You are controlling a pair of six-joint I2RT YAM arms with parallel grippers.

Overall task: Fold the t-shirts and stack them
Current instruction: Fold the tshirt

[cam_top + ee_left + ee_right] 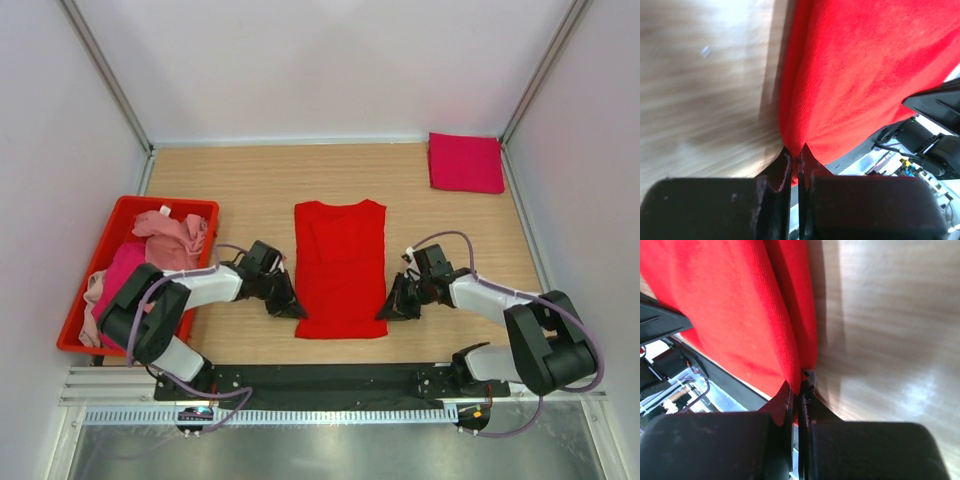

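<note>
I should lift the pinched edge of the red t-shirt up and outward with my right gripper, then bring it down onto the t-shirt's far end (378,207) and let it go, because the t-shirt is lying at full length.
A bright red t-shirt (340,268) lies on the wooden table as a tall strip, its sides folded in. My left gripper (291,306) is shut on its lower left edge; the cloth (855,75) runs up from between the jaws. My right gripper (388,308) is shut on its lower right edge, with the red cloth (735,310) pinched between the jaws. A magenta-crimson t-shirt (465,162) lies folded at the far right corner. A pale pink t-shirt (170,236) and a magenta one (122,268) lie crumpled in the bin.
A rigid red plastic bin (125,212) stands at the left edge of the table. White walls close the back and both sides. The metal rail with the arm bases (330,380) runs along the near edge.
</note>
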